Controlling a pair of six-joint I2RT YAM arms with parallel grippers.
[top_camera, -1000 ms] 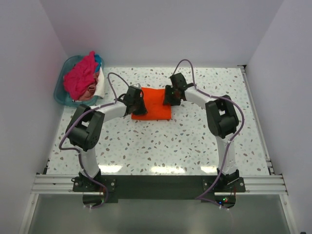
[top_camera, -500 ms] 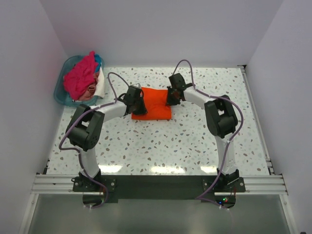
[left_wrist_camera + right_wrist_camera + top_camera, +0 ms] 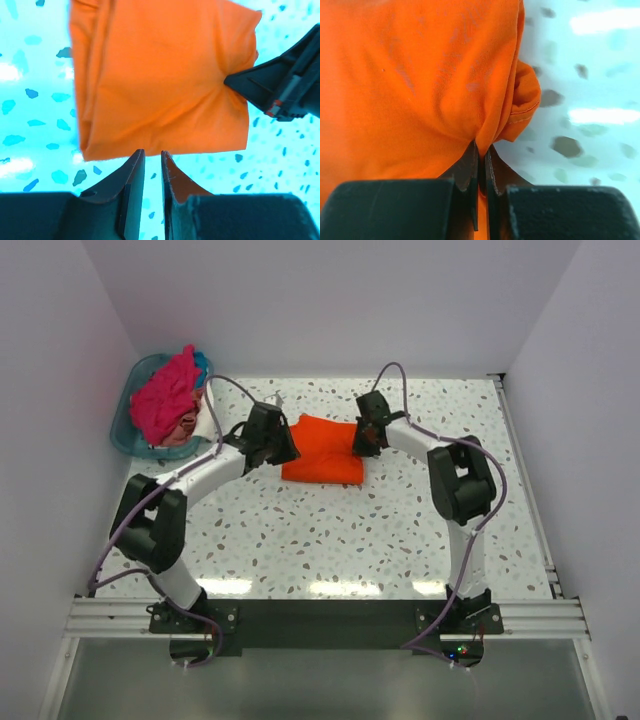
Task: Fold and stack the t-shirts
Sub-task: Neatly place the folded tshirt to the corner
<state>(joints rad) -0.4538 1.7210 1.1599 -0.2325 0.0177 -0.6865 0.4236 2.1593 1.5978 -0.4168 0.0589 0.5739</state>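
The folded t-shirt (image 3: 322, 452) will go back and over to the table beside the metal bar next. My right gripper will drag it there by its pinched fold.
A folded bright orange t-shirt (image 3: 322, 452) lies flat on the speckled table (image 3: 330, 530), between my two grippers. My left gripper (image 3: 287, 447) (image 3: 152, 151) sits at the shirt's left edge. Its jaws stand a narrow gap apart with only table showing between them, so it holds nothing. My right gripper (image 3: 362, 441) (image 3: 481, 146) is shut on a pinched fold at the orange t-shirt's (image 3: 410, 85) right edge, where the cloth puckers. The left wrist view shows that pinch from across the t-shirt (image 3: 160, 75). More t-shirts, magenta-pink (image 3: 165, 400), blue (image 3: 202, 364) and white (image 3: 207, 418), are heaped in the basket.
The teal plastic basket (image 3: 124, 430) stands at the back left corner, against the left wall. White walls close in the table on three sides. A metal rail (image 3: 525, 480) runs along the right edge.
My right gripper has shut on the shirt's right edge and the shirt has slid slightly right. My left arm has risen, its gripper now off the cloth at the left edge.
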